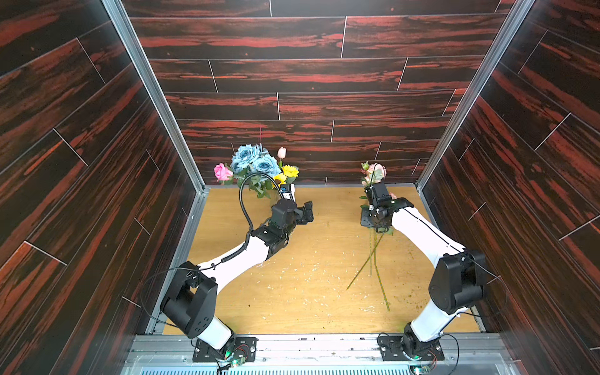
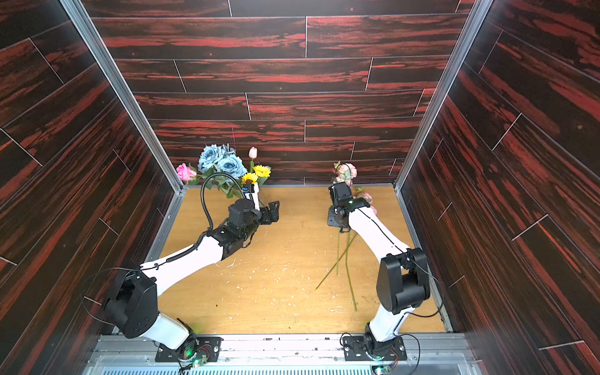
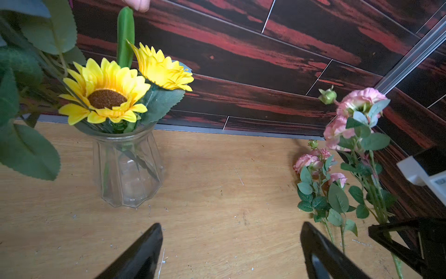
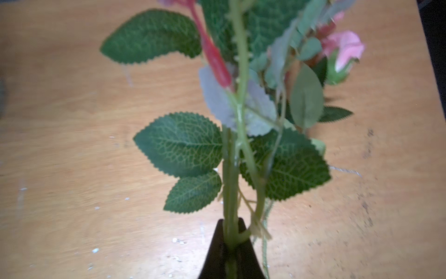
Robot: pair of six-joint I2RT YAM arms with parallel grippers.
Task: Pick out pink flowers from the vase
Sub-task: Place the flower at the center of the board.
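Observation:
The right gripper will go down and backward onto the green stems of the lying spray and let go of the held stems, because those green stems stretch below the gripper and back toward the base.
The clear glass vase (image 3: 128,169) stands at the back left of the table, mostly hidden behind my left wrist in both top views. It holds yellow sunflowers (image 3: 106,96), blue roses (image 1: 253,159), a pale-pink tulip bud (image 1: 281,152) and a bright pink rose (image 1: 222,171). My left gripper (image 3: 230,229) is open and empty, just right of the vase and apart from it. Over at the back right, my right gripper (image 4: 230,229) is shut on the green stems of a pink flower spray (image 1: 373,172), held slanting low over the table with its blooms toward the back. Another pink spray (image 3: 309,161) lies on the table beside it.
Long green stems (image 1: 376,259) of the lying flowers stretch toward the front on the right side of the wooden table (image 1: 308,276). Dark wood-patterned walls enclose the back and both sides. Small white flecks are scattered over the table's middle.

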